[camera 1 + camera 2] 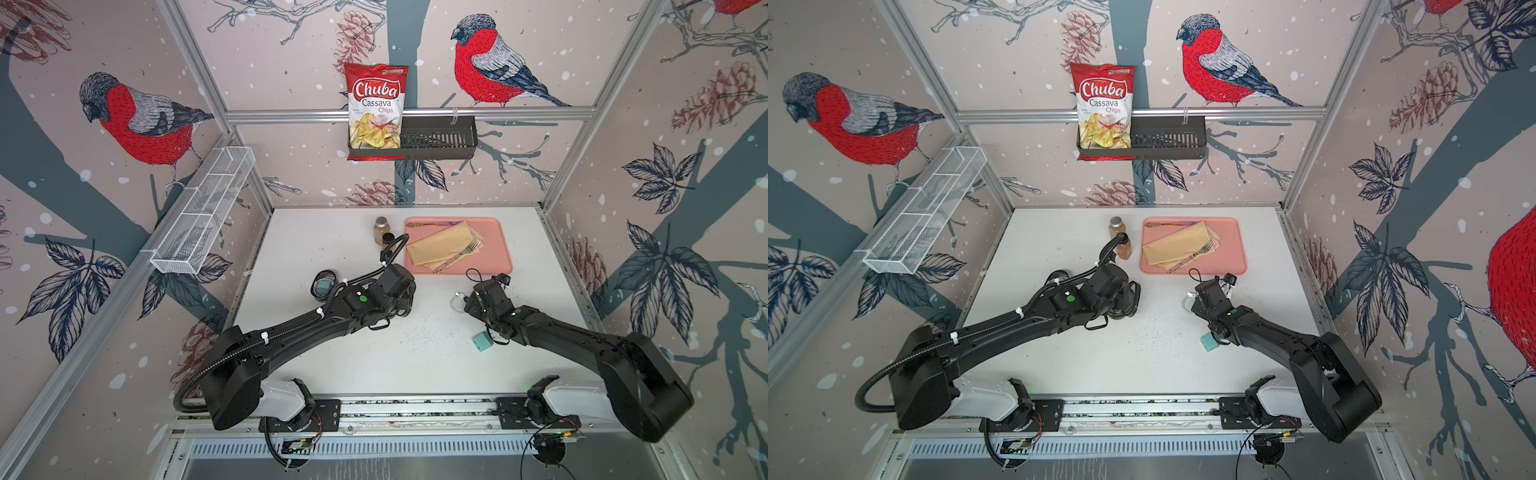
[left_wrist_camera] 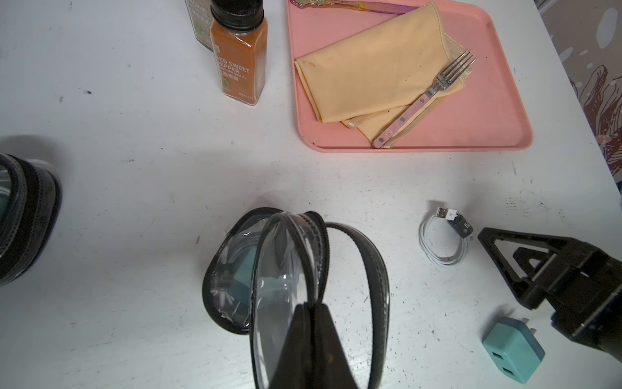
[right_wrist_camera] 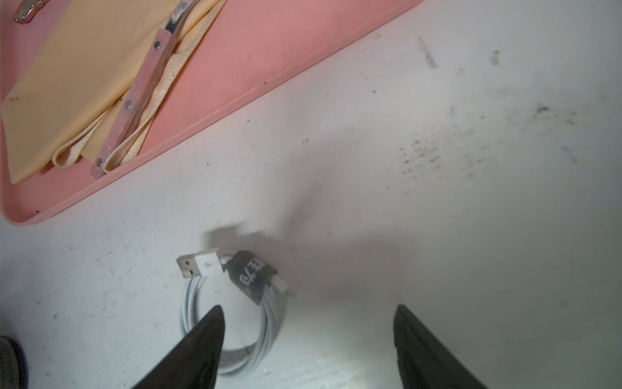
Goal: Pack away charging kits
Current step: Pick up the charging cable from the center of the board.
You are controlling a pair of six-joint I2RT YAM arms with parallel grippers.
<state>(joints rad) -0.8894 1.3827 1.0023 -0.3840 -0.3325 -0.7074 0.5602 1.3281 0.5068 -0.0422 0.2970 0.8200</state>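
Note:
The band bundles the cable's loops together, so next I need to move my right gripper toward the open case, lower it and close on the cable's dark band [image 3: 250, 273].
My left gripper [image 2: 311, 305] is shut on the raised clear flap of an open oval black-rimmed case [image 2: 269, 266]. A teal charger shows through the case's clear wall. A second case [image 1: 324, 284] lies on the table to the left, beside the left arm. A coiled white cable [image 3: 235, 303] with a dark band lies on the table in front of the pink tray. My right gripper [image 3: 308, 308] hangs open just over it, with one finger [image 3: 202, 340] above the coil. A loose teal cube charger [image 1: 482, 341] rests by the right forearm, prongs showing in the left wrist view.
A pink tray [image 1: 494, 232] at the back right holds a folded yellow cloth [image 1: 444, 245] and a fork [image 2: 437, 84]. Two brown spice jars [image 1: 381, 229] stand to its left. On the walls hang a black basket [image 1: 440, 141] with a chips bag and a white wire basket [image 1: 203, 212].

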